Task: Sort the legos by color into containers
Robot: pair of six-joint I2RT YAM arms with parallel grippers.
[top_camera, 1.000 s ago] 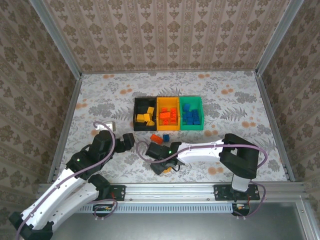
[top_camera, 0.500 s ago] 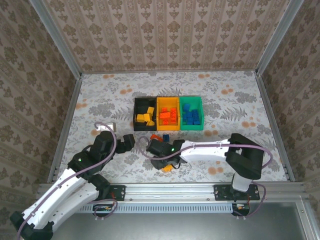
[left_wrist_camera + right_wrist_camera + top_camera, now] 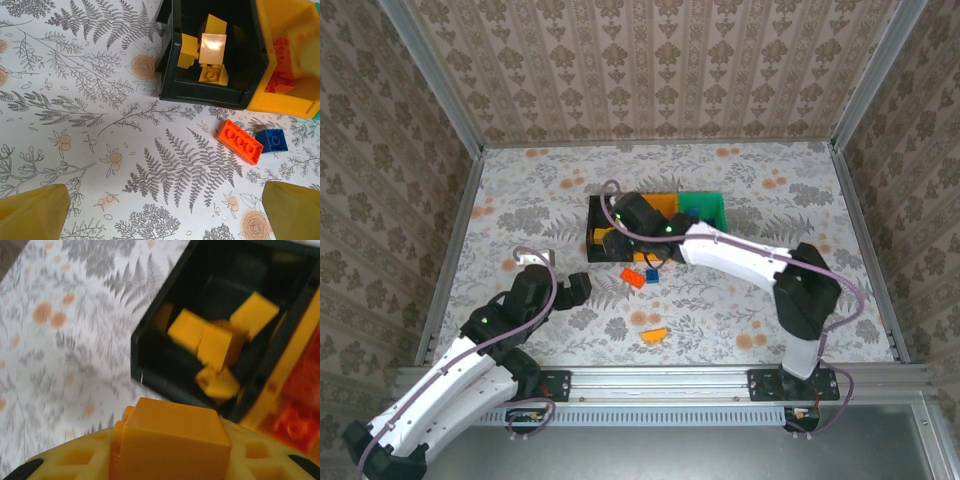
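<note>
My right gripper should move gently outward and down over the same-colored legos of the black bin and release the lego, because the inside of the bin is below and just outward.
The black bin (image 3: 593, 212), orange bin (image 3: 665, 203) and green bin (image 3: 710, 208) stand in a row mid-table. My right gripper (image 3: 613, 240) hovers over the black bin's near edge, shut on a yellow-orange lego (image 3: 170, 440). Below it the black bin (image 3: 150, 355) holds several yellow-orange legos (image 3: 215, 345). A red-orange lego (image 3: 240, 141) and a blue lego (image 3: 272, 140) lie just in front of the bins. Another yellow-orange lego (image 3: 654, 336) lies near the front edge. My left gripper (image 3: 165, 215) is open over bare table, left of the loose legos.
The orange bin (image 3: 285, 100) holds red-orange legos and the green one blue legos. A small white part (image 3: 533, 255) sits on my left arm's wrist. Patterned walls close in the table on three sides.
My right arm swung from the near middle of the table back to the black bin, carrying a yellow-orange lego. One yellow-orange lego stayed where the arm was. The left arm barely moved.
</note>
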